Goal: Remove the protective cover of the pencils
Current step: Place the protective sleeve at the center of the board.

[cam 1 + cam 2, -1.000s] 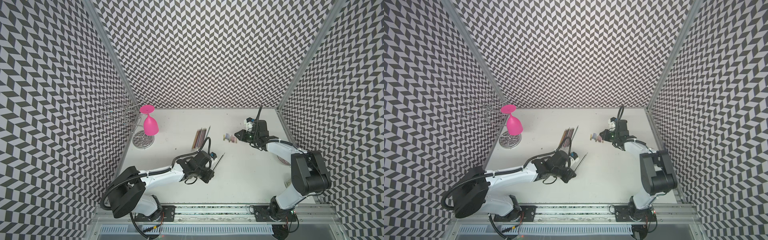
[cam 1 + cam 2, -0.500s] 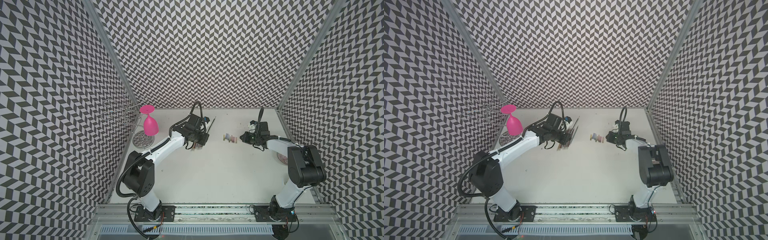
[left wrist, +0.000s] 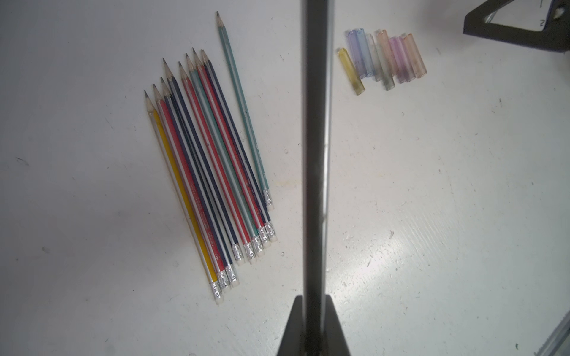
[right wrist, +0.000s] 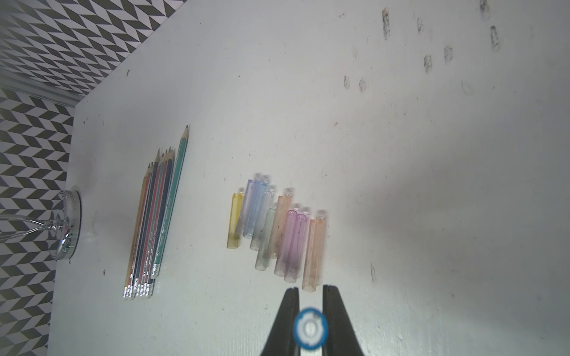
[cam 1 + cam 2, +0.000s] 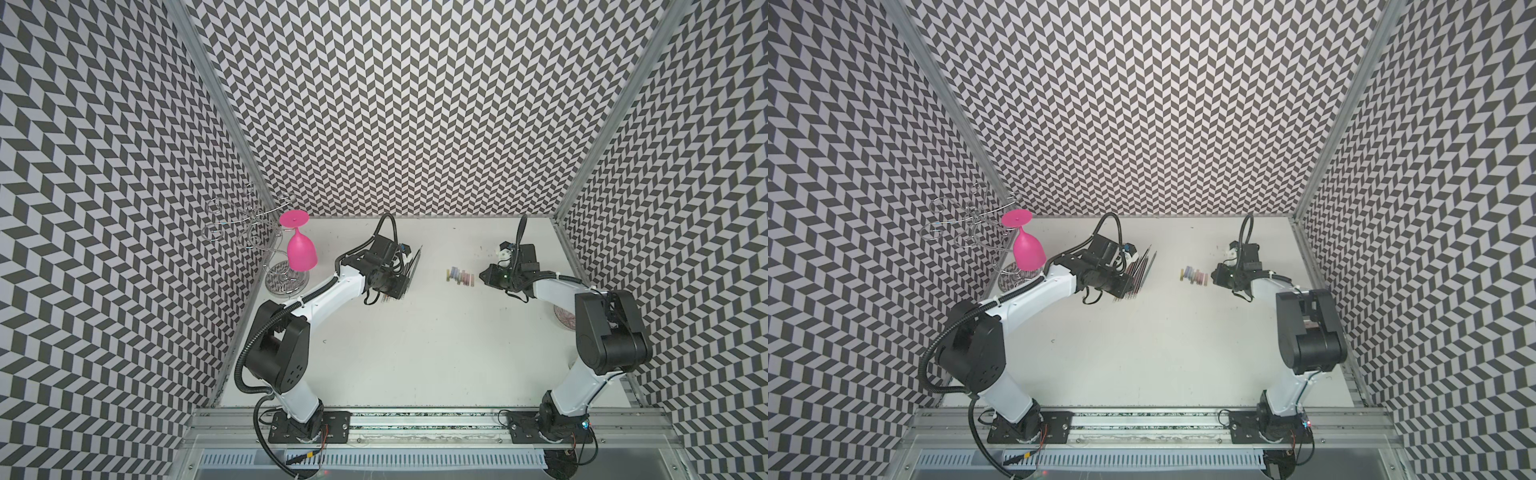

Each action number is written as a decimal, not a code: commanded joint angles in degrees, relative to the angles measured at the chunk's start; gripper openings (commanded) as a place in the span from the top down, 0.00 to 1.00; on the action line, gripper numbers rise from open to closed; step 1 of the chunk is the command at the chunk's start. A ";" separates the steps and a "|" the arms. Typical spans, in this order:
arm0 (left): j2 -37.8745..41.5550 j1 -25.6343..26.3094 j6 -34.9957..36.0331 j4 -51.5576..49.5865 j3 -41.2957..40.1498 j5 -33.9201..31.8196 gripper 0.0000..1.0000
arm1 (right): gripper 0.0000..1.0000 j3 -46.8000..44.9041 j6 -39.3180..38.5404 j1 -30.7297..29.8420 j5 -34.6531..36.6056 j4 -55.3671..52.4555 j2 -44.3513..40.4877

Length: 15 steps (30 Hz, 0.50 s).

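Note:
My right gripper will next move down close along the open side of the row of covers, onto the bare tabletop (image 5: 476,281) (image 4: 332,264) beside the orange end cover below it, and let go of the blue cover.
Several pencils (image 3: 212,172) lie side by side at the back of the table (image 5: 415,353), partly under my left gripper (image 5: 397,286) in both top views. That gripper (image 3: 314,300) is shut on one dark pencil (image 3: 314,154), held above the table beside the row; its tip is out of frame. To the right lies a row of tinted clear covers (image 5: 460,277) (image 4: 277,234). My right gripper (image 4: 311,289) hovers just right of that row, shut on a clear blue-rimmed protective cover (image 4: 310,328) seen end-on.
A pink glass (image 5: 301,249) hangs upside down on a wire rack with a round metal base (image 5: 286,282) in the back left corner. A patterned plate (image 5: 563,318) peeks out under the right arm. Patterned walls close three sides.
My left arm has swung from the front middle of the table to the back by the pencil row, carrying the dark pencil. The right gripper has barely shifted beside the covers.

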<state>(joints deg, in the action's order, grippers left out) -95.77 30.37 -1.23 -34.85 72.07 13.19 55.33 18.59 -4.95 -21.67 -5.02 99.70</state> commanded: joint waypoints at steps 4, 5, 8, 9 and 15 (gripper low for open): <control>1.97 0.06 1.28 1.01 -1.14 0.94 1.00 | 0.89 -0.53 -0.42 0.29 -0.98 2.32 2.33; 1.93 0.04 1.45 0.94 -1.23 0.83 1.00 | 0.88 -0.47 -0.32 0.33 -1.29 2.44 2.70; 1.87 0.04 1.74 0.50 -1.15 0.53 1.00 | 0.88 -0.31 -0.18 0.31 -2.13 2.64 3.94; 1.89 0.04 1.76 0.49 -1.15 0.29 1.00 | 0.87 -0.31 -0.10 0.29 -2.29 2.80 4.37; 2.30 -0.05 1.89 0.44 -1.23 0.05 1.00 | 0.85 -0.14 0.21 0.31 -3.05 3.31 6.26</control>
<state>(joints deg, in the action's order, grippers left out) -95.48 30.37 -0.64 -34.79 71.35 13.19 55.33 18.70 -4.93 -23.70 -4.29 105.01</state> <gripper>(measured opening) 0.070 0.148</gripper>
